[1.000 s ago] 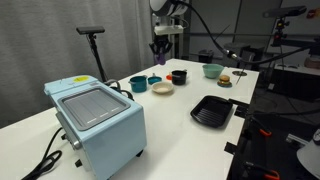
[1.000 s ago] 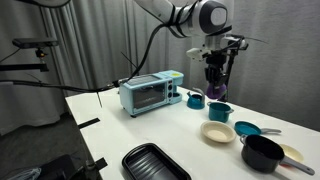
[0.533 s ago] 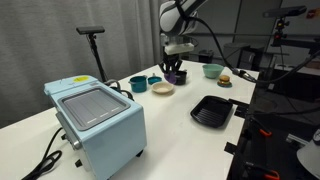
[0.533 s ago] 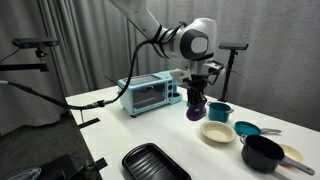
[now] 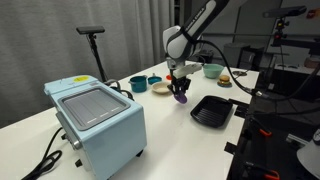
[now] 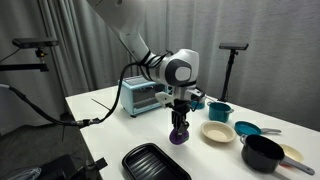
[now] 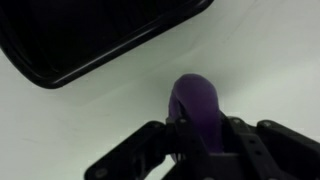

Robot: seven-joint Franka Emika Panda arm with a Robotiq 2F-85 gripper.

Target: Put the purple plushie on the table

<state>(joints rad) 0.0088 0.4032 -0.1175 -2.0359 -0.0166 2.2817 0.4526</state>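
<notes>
My gripper brings the purple plushie down a little next and then opens there.
My gripper is shut on the purple plushie, a small soft purple lump. It holds it low over the white table, just beside the black ridged tray. In an exterior view the gripper has the plushie at or just above the table top; I cannot tell whether it touches. In the wrist view the plushie sticks out between the jaws over the white surface, with the tray's edge close by.
A light blue toaster oven stands near the table's front corner. Several bowls and a plate stand behind the gripper, with a burger-like toy further back. A black pot and teal bowls show in an exterior view.
The arm has carried the plushie from high above the bowls down and toward the black tray, and lowered it close to the table top.
</notes>
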